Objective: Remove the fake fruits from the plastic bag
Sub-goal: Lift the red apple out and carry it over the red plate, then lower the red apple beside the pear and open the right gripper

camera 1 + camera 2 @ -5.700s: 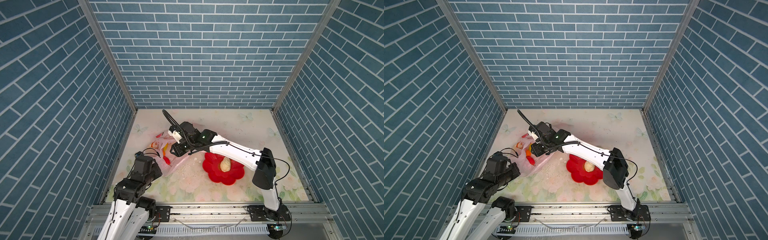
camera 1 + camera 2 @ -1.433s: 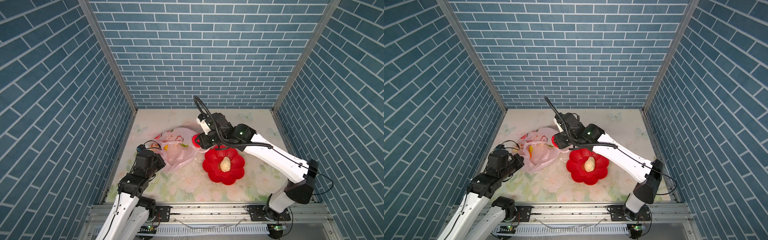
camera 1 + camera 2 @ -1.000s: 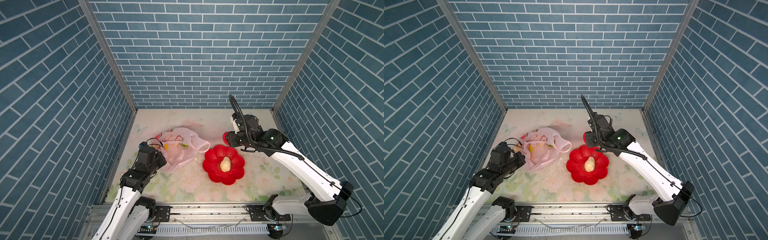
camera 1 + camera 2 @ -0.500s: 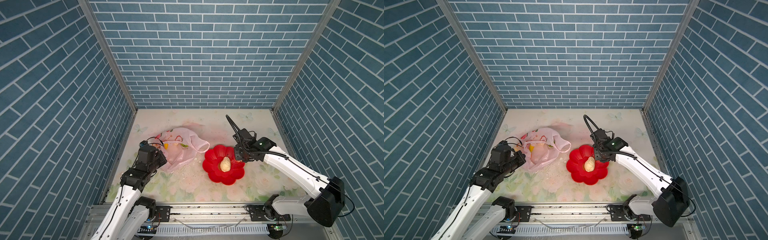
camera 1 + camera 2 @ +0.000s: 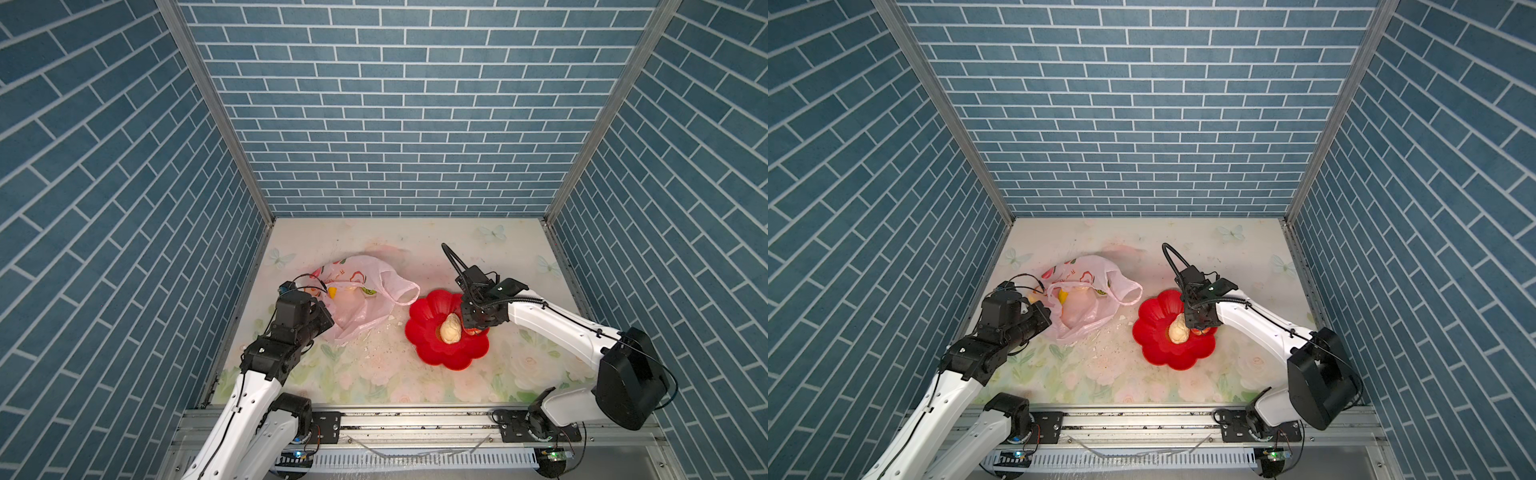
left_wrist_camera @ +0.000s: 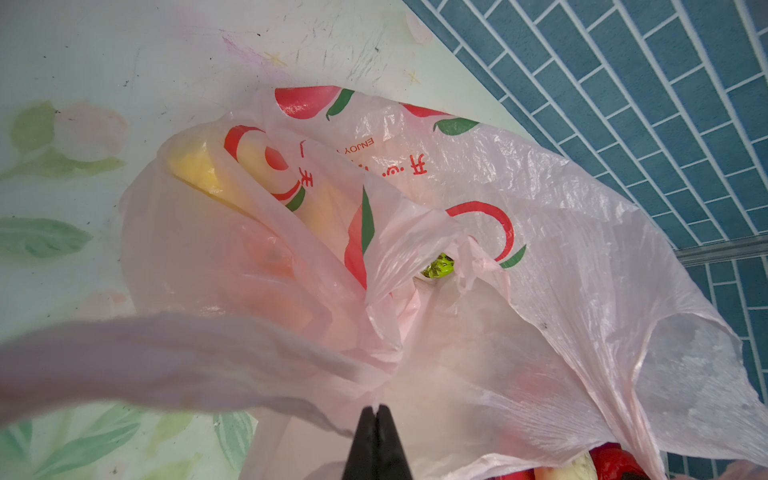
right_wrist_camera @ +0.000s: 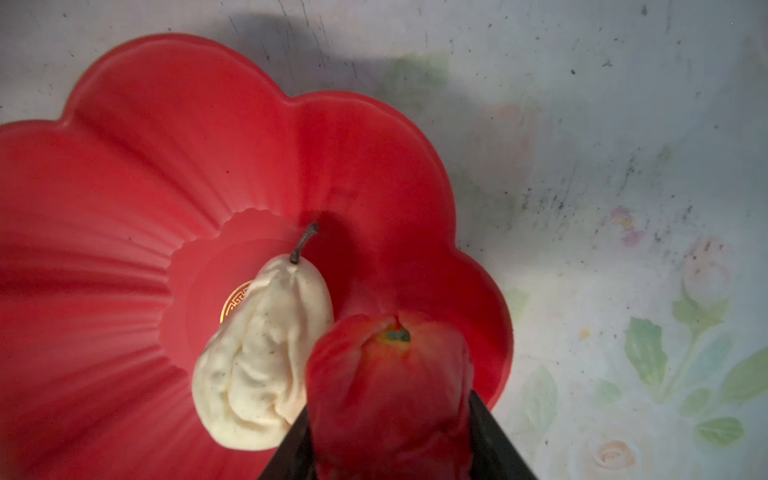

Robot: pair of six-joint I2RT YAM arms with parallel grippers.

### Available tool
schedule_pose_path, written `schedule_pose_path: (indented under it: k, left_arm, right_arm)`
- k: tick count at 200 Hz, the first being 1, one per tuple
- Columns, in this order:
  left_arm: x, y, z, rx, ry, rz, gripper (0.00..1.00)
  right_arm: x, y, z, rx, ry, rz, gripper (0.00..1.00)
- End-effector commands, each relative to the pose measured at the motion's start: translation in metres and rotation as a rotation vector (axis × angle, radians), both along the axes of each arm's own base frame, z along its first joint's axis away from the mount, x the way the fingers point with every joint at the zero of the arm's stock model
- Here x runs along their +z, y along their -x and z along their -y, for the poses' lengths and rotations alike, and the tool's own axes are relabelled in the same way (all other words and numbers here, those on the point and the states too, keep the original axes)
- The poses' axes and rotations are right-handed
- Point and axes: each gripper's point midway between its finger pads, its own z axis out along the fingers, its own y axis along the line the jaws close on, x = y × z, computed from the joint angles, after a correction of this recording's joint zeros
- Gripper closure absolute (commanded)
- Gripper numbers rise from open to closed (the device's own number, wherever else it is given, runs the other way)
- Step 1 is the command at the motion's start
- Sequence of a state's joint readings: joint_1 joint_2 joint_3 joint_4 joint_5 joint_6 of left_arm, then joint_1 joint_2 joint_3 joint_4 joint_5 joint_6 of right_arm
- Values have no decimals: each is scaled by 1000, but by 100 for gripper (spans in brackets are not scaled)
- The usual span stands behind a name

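Observation:
The robot's right gripper still has the red fruit [image 7: 390, 386] above the bowl, so it will lower the fruit next onto the bare bottom of the bowl beside the cream bumpy fruit and release it.
The plastic bag [image 5: 357, 286] [image 5: 1088, 282] lies crumpled at the left of the mat, its mouth facing my left gripper [image 5: 327, 318] [image 5: 1047, 319]. That gripper [image 6: 376, 411] is shut on the bag's [image 6: 540, 232] thin rim. Through the film show a yellow fruit [image 6: 195, 170] [image 5: 1063, 296] and a green tip [image 6: 439, 266]. My right gripper [image 5: 474, 330] [image 5: 1200, 330] [image 7: 388, 436] is shut on a red fruit [image 7: 390, 386] just above the red bowl [image 7: 124, 187]. A cream bumpy fruit [image 5: 451, 328] [image 5: 1178, 329] [image 7: 262, 353] with a dark stem lies in the bowl beside it.
The red flower-shaped bowl [image 5: 428, 309] [image 5: 1154, 313] sits right of centre. White crumbs [image 5: 374, 347] are scattered on the floral mat between bag and bowl. Blue brick walls close three sides; a metal rail [image 5: 415, 419] runs along the front.
My right gripper carried the red fruit from the bag rightward and has come down over the bowl beside the cream fruit. The left gripper has kept its hold on the bag.

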State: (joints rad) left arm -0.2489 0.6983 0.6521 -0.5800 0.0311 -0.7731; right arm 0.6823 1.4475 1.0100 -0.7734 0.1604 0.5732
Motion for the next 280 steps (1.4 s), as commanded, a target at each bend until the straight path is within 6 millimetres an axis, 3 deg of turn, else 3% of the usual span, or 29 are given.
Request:
schedule_pose_path:
  k: [1,88,179,238,280]
  left_arm:
    - [7,0,0,-6,-4,21,100]
    - [3,0,0,-2,3,17,100]
    - [4,1,0,-2,2,19,100]
    - [5,0,2,-10,4,23,100]
    - [9,-2,2,-11,3,40,100]
  right_arm:
    - [-16,3,-2,-31,-16,-39,74]
    - [-35,4,-10,-27,-34,-77,68]
    - [-46,5,-11,-37,-28,-100,44]
    - [-39,2,-9,-46,-18,-85,31]
    - [-10,-4,-7,-53,-22,-26,30]
